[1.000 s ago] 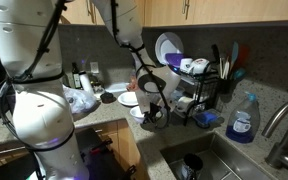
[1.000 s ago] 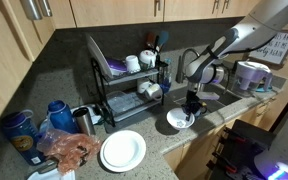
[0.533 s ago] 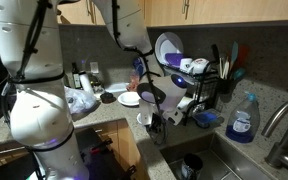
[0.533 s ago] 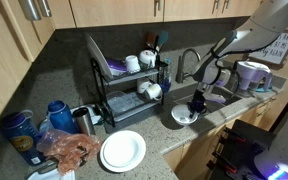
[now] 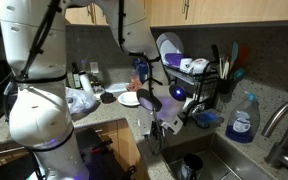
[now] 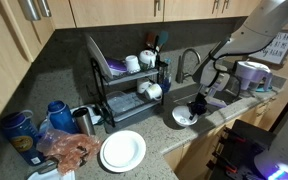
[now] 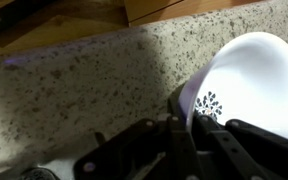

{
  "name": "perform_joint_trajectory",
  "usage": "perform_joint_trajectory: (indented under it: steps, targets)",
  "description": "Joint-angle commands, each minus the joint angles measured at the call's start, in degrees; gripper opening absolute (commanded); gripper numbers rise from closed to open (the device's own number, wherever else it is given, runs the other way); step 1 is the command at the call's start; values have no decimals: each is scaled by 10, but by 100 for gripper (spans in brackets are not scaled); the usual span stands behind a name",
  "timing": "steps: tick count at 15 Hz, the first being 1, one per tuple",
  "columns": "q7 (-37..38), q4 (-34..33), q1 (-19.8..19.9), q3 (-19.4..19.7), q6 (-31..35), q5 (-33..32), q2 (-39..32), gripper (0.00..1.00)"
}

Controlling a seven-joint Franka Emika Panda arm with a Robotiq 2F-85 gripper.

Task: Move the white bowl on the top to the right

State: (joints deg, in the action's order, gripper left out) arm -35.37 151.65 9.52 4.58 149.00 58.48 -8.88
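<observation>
My gripper moves down slightly next, sets the bowl on the open speckled counter (image 6: pixel 184 125) beside the sink and releases the bowl's rim. That clear spot lies below my gripper.
The white bowl (image 7: pixel 254 80), deep and round with a small dark snowflake mark inside, is at the right of the wrist view over the speckled counter (image 7: pixel 74 90). My gripper (image 7: pixel 189 125) is shut on its rim, one finger inside and one outside. In the second exterior view the bowl (image 6: pixel 185 118) (image 5: pixel 170 121) is low over the counter in front of the dish rack, beside the sink, with the gripper (image 6: pixel 197 104) (image 5: pixel 161 116) on its edge. I cannot tell whether the bowl rests on the counter.
A two-tier black dish rack (image 6: pixel 124 85) holds cups and an upright plate (image 5: pixel 167 48). A flat white plate (image 6: pixel 123 150) lies near the counter's front edge. The sink (image 5: pixel 199 160), faucet (image 6: pixel 187 62), blue soap bottle (image 5: pixel 242 118) and a white appliance (image 6: pixel 249 75) are close by.
My gripper has carried the white bowl sideways along the counter toward the sink, away from the flat plate, and slightly lower.
</observation>
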Motion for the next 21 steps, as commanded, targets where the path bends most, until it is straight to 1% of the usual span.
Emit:
perform_joint_trajectory:
  steps: [1,5,16,17,18,19,20,21]
  targets:
    - [-15,-6,6,0,12,29,-17,2]
    - [5,-11,9,2,16,30,-30,2]
    - [19,-16,21,5,8,22,-40,2]
    - [17,-17,24,5,4,23,-40,7]
    - [16,-18,25,5,2,23,-42,4]
    - [18,-18,25,5,1,22,-43,4]
    - [18,-19,26,5,-1,22,-45,6]
    - [17,-20,27,5,-2,22,-45,12]
